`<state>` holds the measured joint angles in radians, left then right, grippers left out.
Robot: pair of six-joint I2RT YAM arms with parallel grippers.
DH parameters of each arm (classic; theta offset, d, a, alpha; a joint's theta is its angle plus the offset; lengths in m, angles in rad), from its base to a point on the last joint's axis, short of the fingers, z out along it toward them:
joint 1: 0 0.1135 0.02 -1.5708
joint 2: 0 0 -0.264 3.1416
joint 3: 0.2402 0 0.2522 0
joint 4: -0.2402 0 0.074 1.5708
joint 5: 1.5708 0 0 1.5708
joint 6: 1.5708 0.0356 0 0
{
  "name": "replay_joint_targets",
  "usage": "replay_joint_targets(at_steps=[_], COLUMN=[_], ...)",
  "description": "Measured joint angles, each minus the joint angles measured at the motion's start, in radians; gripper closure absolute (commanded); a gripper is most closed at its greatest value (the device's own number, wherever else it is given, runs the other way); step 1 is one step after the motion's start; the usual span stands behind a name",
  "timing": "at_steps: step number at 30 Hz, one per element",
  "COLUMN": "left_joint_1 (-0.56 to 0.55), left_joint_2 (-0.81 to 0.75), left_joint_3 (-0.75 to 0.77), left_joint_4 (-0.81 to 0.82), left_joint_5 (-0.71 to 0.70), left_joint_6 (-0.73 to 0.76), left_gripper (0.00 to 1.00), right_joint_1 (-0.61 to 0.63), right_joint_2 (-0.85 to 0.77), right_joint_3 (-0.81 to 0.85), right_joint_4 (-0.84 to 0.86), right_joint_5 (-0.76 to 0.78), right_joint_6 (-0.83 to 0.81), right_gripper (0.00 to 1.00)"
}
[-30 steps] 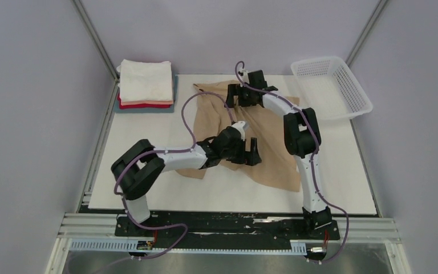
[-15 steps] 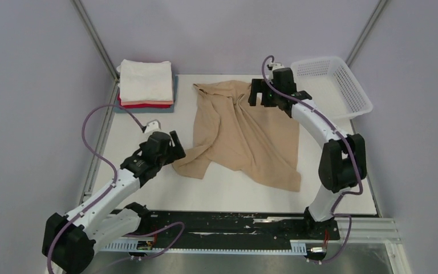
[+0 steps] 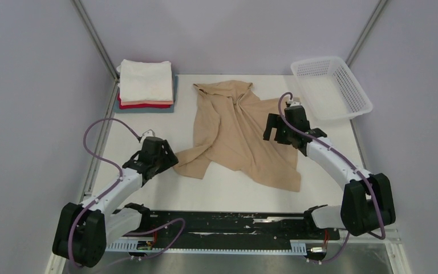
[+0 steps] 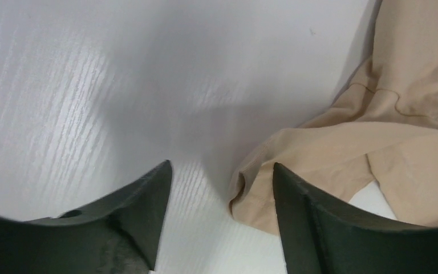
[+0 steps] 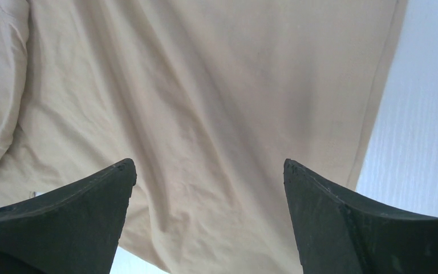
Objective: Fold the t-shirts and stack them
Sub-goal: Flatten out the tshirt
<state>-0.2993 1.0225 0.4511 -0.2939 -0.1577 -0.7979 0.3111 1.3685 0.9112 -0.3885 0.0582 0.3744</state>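
Next, my right gripper will draw back and down onto the tan t-shirt's basket-side near corner (image 3: 295,184), which lies below and back from it, because bare tabletop borders that corner.
A tan t-shirt (image 3: 240,132) lies crumpled and partly spread on the white table (image 3: 228,191), collar toward the back. A folded stack of t-shirts (image 3: 145,85), cream-white on top with pink, red and grey-blue beneath, sits at the back left. My left gripper (image 3: 168,158) is open and empty just left of the shirt's near-left sleeve (image 4: 296,165), which lies between the fingertips in the left wrist view. My right gripper (image 3: 275,127) is open and empty above the shirt's right side; the tan cloth (image 5: 205,114) fills the right wrist view.
A white mesh basket (image 3: 331,87) stands at the back right corner. Metal frame posts and grey walls enclose the table. The arm bases sit on a black rail at the near edge.
Both arms pulled back off the shirt. The left arm swung out to the left and now sits by the sleeve. The right arm drew from the collar to the shirt's right side.
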Motion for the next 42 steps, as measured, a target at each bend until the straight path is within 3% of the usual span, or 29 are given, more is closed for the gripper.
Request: replay_joint_targets(at_steps=[1, 4, 6, 13, 21, 29, 32, 42], left_joint_1=[0.002, 0.007, 0.007, 0.007, 0.007, 0.007, 0.007, 0.007], left_joint_2=[0.012, 0.036, 0.042, -0.004, -0.106, -0.187, -0.199, -0.253], left_joint_3=[0.000, 0.000, 0.000, -0.016, -0.058, -0.083, -0.084, -0.099], left_joint_4=[0.012, 0.042, 0.057, 0.087, 0.098, 0.085, 0.080, 0.080], left_joint_5=[0.009, 0.030, 0.042, 0.046, 0.058, 0.072, 0.072, 0.070], left_joint_6=[0.002, 0.005, 0.006, 0.019, 0.016, 0.007, 0.006, 0.006], left_gripper=[0.43, 0.81, 0.98, 1.00, 1.00, 1.00, 1.00, 1.00], right_joint_1=[0.000, 0.000, 0.000, 0.000, 0.000, 0.000, 0.000, 0.000], right_joint_2=[-0.026, -0.101, -0.146, -0.325, -0.493, -0.417, -0.380, -0.305], right_joint_3=[-0.022, -0.072, -0.096, -0.188, -0.279, -0.360, -0.377, -0.404], right_joint_4=[0.001, -0.012, -0.033, -0.251, -0.477, -0.495, -0.495, -0.441], right_joint_5=[0.001, 0.000, -0.001, -0.006, 0.104, 0.163, 0.175, 0.192], right_joint_6=[0.004, 0.016, 0.022, 0.098, 0.322, 0.486, 0.507, 0.517], right_gripper=[0.00, 0.00, 0.00, 0.00, 0.10, 0.23, 0.34, 0.55])
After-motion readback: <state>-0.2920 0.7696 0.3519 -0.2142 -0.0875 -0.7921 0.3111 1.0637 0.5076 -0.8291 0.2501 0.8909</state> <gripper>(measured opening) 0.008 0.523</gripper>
